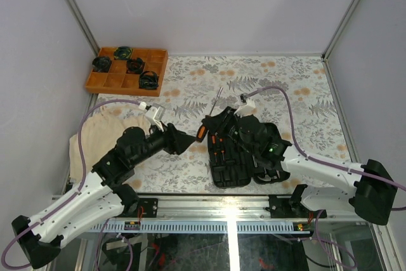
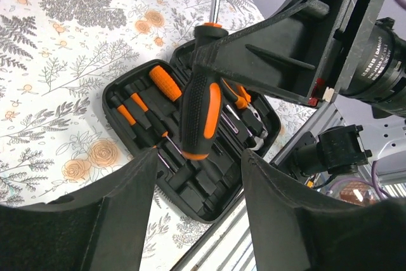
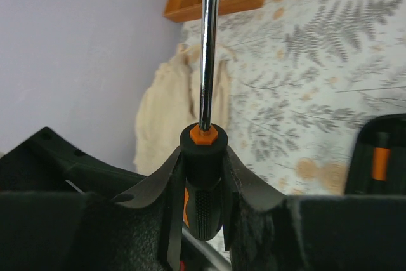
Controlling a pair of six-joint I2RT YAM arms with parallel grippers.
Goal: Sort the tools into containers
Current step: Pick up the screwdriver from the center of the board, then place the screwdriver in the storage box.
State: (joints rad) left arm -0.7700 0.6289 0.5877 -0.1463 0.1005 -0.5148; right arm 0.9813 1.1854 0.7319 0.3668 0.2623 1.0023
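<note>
I need to move my right gripper back and down next and let go of the screwdriver in the case's empty near slot (image 1: 237, 172), because that slot is below the gripper and closer to my base.
A big screwdriver (image 1: 203, 130) with a black-and-orange handle (image 2: 200, 113) and a long steel shaft (image 3: 207, 49) hangs above the left end of the open black case (image 1: 229, 176). My right gripper (image 1: 216, 123) is shut on its handle (image 3: 203, 182), fingers pressed on both sides. Just left of the handle's butt end, my left gripper (image 1: 188, 139) is open; in the left wrist view its fingers (image 2: 130, 201) stand wide apart and touch nothing. The case (image 2: 202, 196) holds smaller orange-handled screwdrivers (image 2: 141, 113) and pliers (image 2: 246, 103) in its moulded slots.
An orange gridded tray (image 1: 95, 84) with round coiled items sits at the back left corner. A cream cloth (image 1: 104, 132) lies by the left wall. The metal rail (image 1: 209, 204) runs along the near edge, just in front of the case. Walls close in on both sides.
</note>
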